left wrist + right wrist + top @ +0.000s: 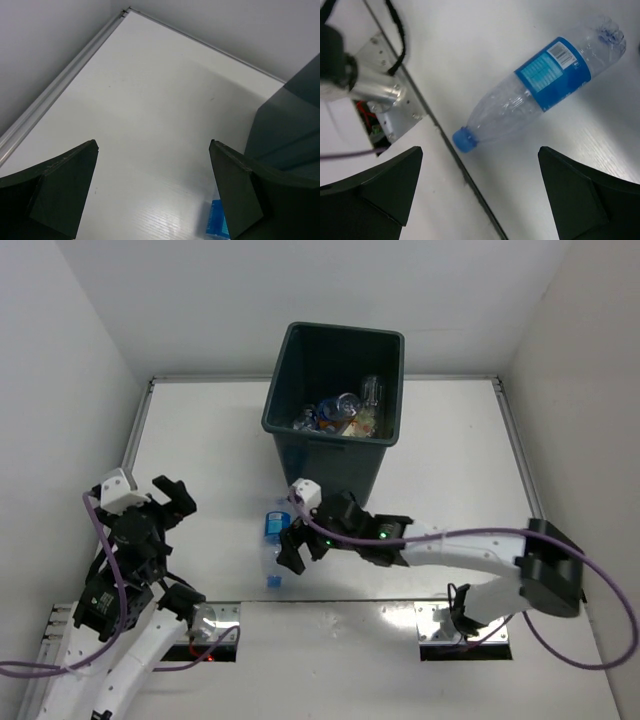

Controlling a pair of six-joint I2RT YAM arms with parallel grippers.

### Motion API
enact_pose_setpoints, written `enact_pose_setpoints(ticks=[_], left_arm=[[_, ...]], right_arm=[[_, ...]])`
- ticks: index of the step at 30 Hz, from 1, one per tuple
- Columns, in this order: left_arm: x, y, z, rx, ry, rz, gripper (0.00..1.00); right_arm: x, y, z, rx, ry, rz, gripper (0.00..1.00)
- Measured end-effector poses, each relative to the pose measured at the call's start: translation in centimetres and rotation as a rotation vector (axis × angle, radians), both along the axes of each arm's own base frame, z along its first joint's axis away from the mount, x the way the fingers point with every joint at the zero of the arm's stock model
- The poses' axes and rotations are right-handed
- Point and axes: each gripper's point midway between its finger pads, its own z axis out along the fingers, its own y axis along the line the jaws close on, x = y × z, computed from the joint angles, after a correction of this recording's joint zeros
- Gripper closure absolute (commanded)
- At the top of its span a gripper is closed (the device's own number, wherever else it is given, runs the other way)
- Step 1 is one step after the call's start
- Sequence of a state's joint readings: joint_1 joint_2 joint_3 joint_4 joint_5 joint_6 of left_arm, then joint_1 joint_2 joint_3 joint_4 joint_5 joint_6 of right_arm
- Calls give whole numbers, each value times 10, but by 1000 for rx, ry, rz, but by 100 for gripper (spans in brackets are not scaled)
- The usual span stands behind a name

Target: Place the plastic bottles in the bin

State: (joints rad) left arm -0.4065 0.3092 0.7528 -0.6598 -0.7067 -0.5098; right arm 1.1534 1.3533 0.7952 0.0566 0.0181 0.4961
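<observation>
The right gripper moves down and outward over the bottle, onto the bottle's blue label (218,220) next. The bottle lies flat below and beside my open fingers.
A clear plastic bottle (273,540) with a blue label and blue cap lies flat on the table in front of the bin (290,435). In the right wrist view the bottle (540,92) lies whole, cap toward the table seam. My right gripper (296,540) hovers open just above and beside it, holding nothing; it shows open in its wrist view (480,195). The bin holds several clear bottles (345,410) among other litter. My left gripper (172,498) is open and empty at the left, away from the bottle; its wrist view (152,190) shows a corner of blue label (218,220).
White walls enclose the table on three sides, with a metal rail (60,85) along the left edge. A dark seam (465,175) runs across the table near the bottle's cap. The left arm's base and cables (190,625) sit near the front edge.
</observation>
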Motion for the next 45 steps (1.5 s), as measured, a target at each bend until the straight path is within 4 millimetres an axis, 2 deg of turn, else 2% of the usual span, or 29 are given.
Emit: enact_pose_setpoints(ticks=[3,7,14,25,30,31,34,40,41,43,44,45], left_arm=[[-3,5,-1,-13,-11,32,0],[-4,8,-2,-24,-15,54,0],[-6,11,-8,-35,-17,70,0],[-6,12,-10,-33,-14,78,0],[-6,12,-10,-33,-13,80,0],[-6,12,-10,-32,-14,80,0],[-6,12,-10,-32,-13,80,0],[-7,13,-10,-36,-14,87,0],[-7,13,-10,-37,-14,88,0],[-7,13,-10,-40,-15,89,0],[-7,13,-10,-40,-15,89,0],[-7,13,-10,-40,-15,90,0]], right_arm=[[15,14,-25,-43,121,-15,0],[35,10,-56,-73,248,-72,0],[38,15,-94,-103,431,-94,0],[48,40,-119,-105,550,-79,0],[54,53,-119,-85,570,-79,0],[55,54,-120,-83,570,-79,8],[57,57,-122,-83,563,-76,24],[57,57,-128,-121,496,-38,46],[57,57,-129,-127,479,-29,53],[57,57,-128,-135,444,-7,62],[58,55,-127,-144,413,10,72],[56,55,-125,-148,398,21,76]])
